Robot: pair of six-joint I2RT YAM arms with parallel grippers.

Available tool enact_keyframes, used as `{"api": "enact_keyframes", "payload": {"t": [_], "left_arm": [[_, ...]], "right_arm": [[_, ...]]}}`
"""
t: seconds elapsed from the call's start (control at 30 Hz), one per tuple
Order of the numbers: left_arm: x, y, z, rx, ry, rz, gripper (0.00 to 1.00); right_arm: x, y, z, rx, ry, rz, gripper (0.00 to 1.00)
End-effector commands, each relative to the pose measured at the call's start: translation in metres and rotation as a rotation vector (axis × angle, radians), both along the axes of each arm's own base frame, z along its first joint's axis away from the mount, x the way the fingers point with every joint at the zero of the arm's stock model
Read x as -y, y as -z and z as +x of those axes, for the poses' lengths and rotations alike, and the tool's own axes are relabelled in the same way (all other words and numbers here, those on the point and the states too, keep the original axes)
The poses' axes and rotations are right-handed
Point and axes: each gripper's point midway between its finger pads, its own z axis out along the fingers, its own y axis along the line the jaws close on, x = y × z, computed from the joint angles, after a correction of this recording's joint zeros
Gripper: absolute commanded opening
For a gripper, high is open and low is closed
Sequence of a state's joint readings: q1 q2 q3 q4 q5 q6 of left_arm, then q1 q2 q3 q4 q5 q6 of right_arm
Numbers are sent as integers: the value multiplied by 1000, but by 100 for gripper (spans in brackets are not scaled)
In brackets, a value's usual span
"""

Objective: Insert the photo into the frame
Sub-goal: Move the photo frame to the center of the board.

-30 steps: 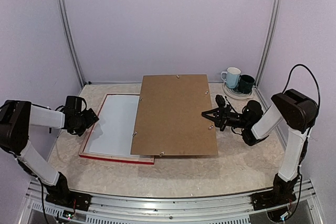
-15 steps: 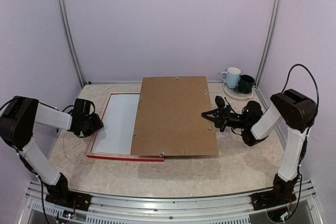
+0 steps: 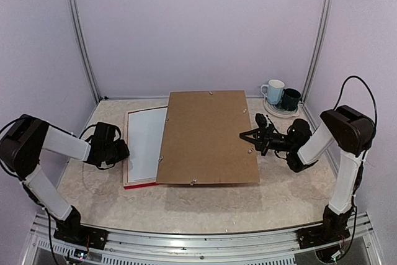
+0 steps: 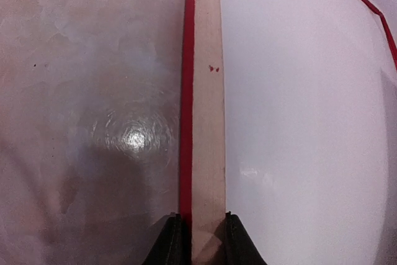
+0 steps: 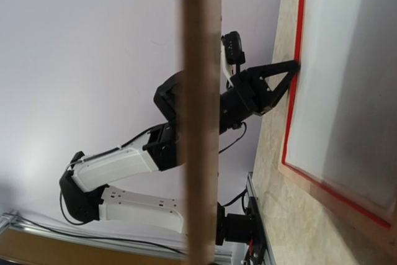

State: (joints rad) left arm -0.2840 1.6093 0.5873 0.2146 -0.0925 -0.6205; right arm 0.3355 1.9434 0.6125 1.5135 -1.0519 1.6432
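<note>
The board's facing edge (image 3: pixel 161 156) is right of my left gripper in the top view, so next I slide the protruding frame back and toward it, then release the frame's bar.
The frame (image 3: pixel 127 148) lies face down on the table, pale wood up with a red outer edge. The photo (image 3: pixel 147 141) rests inside its rails with its white back up. My left gripper (image 3: pixel 126 151) is shut on the frame's left rail (image 4: pixel 208 91), one finger on each side; the photo's white back (image 4: pixel 298 122) lies right of it. A brown backing board (image 3: pixel 208 138) covers the frame's right part. My right gripper (image 3: pixel 248 136) is shut on the board's right edge. The right wrist view shows the board edge-on (image 5: pixel 201 91), with the frame (image 5: pixel 291 116) beyond it.
A light blue mug (image 3: pixel 273 91) and a dark mug (image 3: pixel 290 98) stand on a plate (image 3: pixel 279 113) at the back right corner. Metal posts rise at the back left (image 3: pixel 80 35) and back right (image 3: pixel 319 35). The walls stand close on both sides.
My left gripper, shut on the frame's left rail, moved right. Frame and photo slid right, further under the backing board. The right arm and board stayed put.
</note>
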Motion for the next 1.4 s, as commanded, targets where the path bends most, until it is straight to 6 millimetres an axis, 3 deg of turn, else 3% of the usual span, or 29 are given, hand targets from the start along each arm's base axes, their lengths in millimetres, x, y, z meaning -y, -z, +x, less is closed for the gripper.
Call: {"api": "enact_keyframes", "payload": {"t": [0.0,0.13,0.37,0.67,0.87,1.13,1.37], "left_arm": [[13,20,-27,-61,55,-3,15],[33,22,-40,-62,105,-16,8],[82,25,-70,-74,196,-62,9],[133,27,-92,-98,188,-137,10],[142,19,-93,-84,171,-163,16],[139,-3,-85,-35,157,-140,22],[127,-6,-88,-25,130,-105,23]], "right_arm": [[7,-28,3,130,-2,28,0],[15,-29,6,129,10,22,0],[21,-32,9,132,19,-8,0],[28,-12,-4,101,17,-42,0],[30,0,-11,79,12,-74,0],[32,12,-10,64,17,-96,0],[31,-4,-5,91,22,-72,0]]}}
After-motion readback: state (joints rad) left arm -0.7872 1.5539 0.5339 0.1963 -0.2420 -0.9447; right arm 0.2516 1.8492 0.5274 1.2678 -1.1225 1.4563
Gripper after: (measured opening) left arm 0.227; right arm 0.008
